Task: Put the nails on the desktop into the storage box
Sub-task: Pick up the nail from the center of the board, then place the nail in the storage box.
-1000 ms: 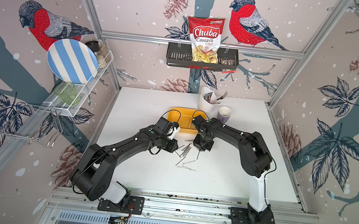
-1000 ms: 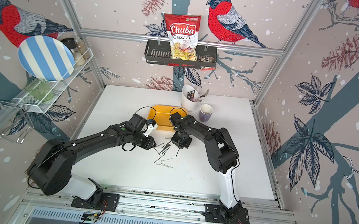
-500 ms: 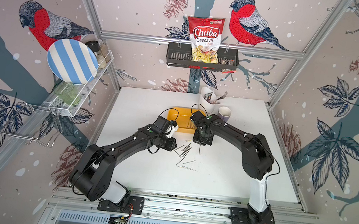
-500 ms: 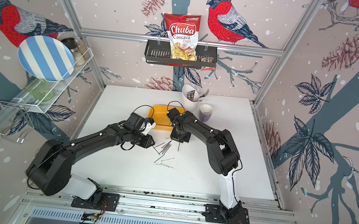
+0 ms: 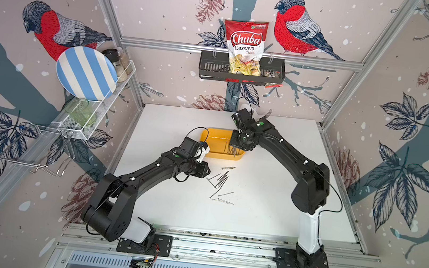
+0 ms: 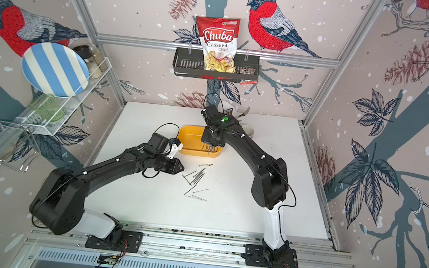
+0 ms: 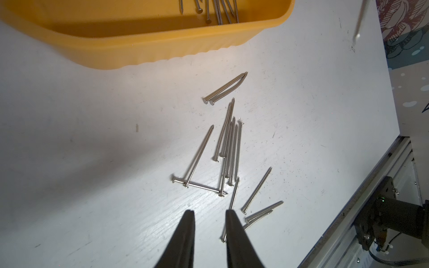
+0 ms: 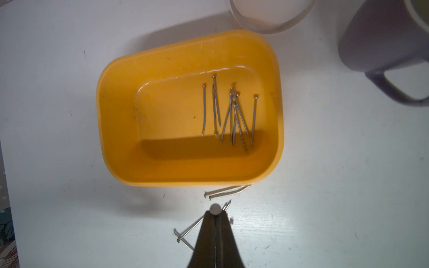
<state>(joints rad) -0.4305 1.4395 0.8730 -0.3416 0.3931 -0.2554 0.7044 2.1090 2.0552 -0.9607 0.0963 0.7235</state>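
The nail in my right gripper comes down into the storage box (image 5: 216, 155) next, over the cluster of crossed nails. It gets released there, because other nails already lie inside.
The yellow-orange storage box (image 5: 216, 155) (image 6: 191, 152) stands at the middle back of the white desktop (image 5: 253, 214). Several nails (image 8: 229, 116) lie in its right half. More nails (image 5: 220, 181) (image 6: 197, 177) (image 7: 229, 148) lie scattered on the desktop just in front of it. My right gripper (image 8: 215, 212) points down above the box's near right part, shut on a nail whose round head (image 8: 214, 208) shows at its tips. My left gripper (image 7: 209, 213) (image 5: 207, 171) hovers low at the left edge of the scattered nails, slightly open, nothing between its fingers.
A purple mug (image 8: 383, 34) and a white cutlery holder (image 8: 271, 16) with a fork (image 5: 266, 113) stand right behind the box. A black wire basket (image 5: 210, 66) with a chips bag hangs on the back wall. The aluminium frame (image 7: 371, 208) edges the desktop at the front.
My right gripper has moved from the nail pile back over the storage box, staying shut. The left arm has hardly moved.
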